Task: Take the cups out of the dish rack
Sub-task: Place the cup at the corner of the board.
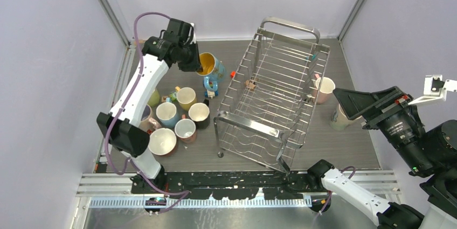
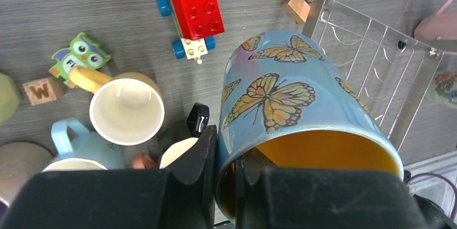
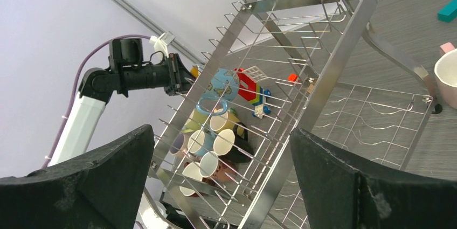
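I should next move my left gripper down, back and toward the rack (image 1: 275,94), over the gap (image 1: 218,103) beside the black mug, to let go there, because that tabletop is bare.
My left gripper (image 1: 193,62) (image 2: 226,175) is shut on the rim of a light blue butterfly mug (image 1: 209,65) (image 2: 291,105) with a yellow inside, one finger inside and one outside. It holds the mug tilted above the table, left of the dish rack (image 1: 275,94) (image 2: 372,56) (image 3: 323,78). I see no mugs inside the rack. Several mugs (image 1: 183,116) (image 3: 215,143) stand grouped on the table left of the rack. A pink mug (image 1: 325,89) and a tan mug (image 1: 340,117) stand to its right. My right gripper (image 1: 372,105) (image 3: 223,186) is open and empty, right of the rack.
A red brick car (image 2: 191,8), an owl figure (image 2: 81,54) and a lettered wooden block (image 2: 42,90) lie among the mugs. A small tan block (image 1: 250,84) lies on the table beside the rack. Purple walls close the table on three sides.
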